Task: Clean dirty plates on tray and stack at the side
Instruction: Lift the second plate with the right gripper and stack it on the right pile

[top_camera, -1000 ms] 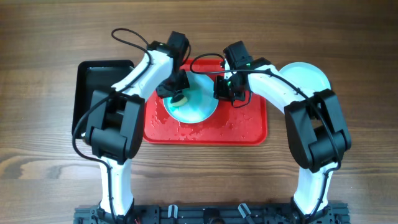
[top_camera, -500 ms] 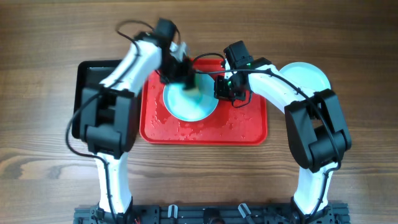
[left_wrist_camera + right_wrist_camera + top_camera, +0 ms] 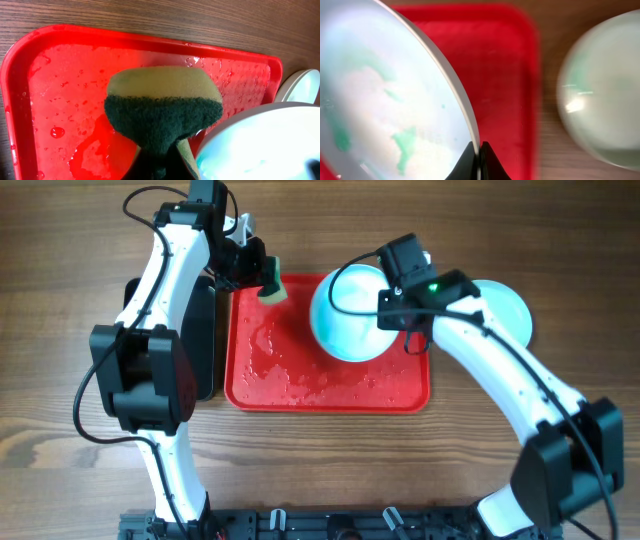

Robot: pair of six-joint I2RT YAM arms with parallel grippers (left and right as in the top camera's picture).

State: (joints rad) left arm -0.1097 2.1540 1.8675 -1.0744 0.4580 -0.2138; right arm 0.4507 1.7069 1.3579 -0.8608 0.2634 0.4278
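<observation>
My right gripper moves to its right in the overhead view next, over the plate (image 3: 506, 312) (image 3: 606, 90) beside the tray below, then lowers and releases the pale aqua plate's rim.
My left gripper (image 3: 257, 275) is shut on a yellow-and-green sponge (image 3: 272, 281) and holds it over the far left corner of the red tray (image 3: 300, 385). In the left wrist view the sponge (image 3: 162, 107) fills the middle, above the wet tray (image 3: 60, 85). My right gripper (image 3: 398, 312) is shut on the right rim of a pale aqua plate (image 3: 348, 315), held tilted over the tray's far right part. In the right wrist view the plate (image 3: 385, 100) shows green smears, and my right gripper (image 3: 478, 157) pinches its edge. Another plate (image 3: 508, 305) lies on the table right of the tray.
A black tray (image 3: 205, 340) lies left of the red tray, mostly hidden by my left arm. The plate on the table also shows in the right wrist view (image 3: 605, 90) and the left wrist view (image 3: 302, 85). Water drops cover the red tray.
My left gripper took the sponge off the plate and swung it to the tray's far left corner. My right gripper lifted the aqua plate and carried it rightward.
</observation>
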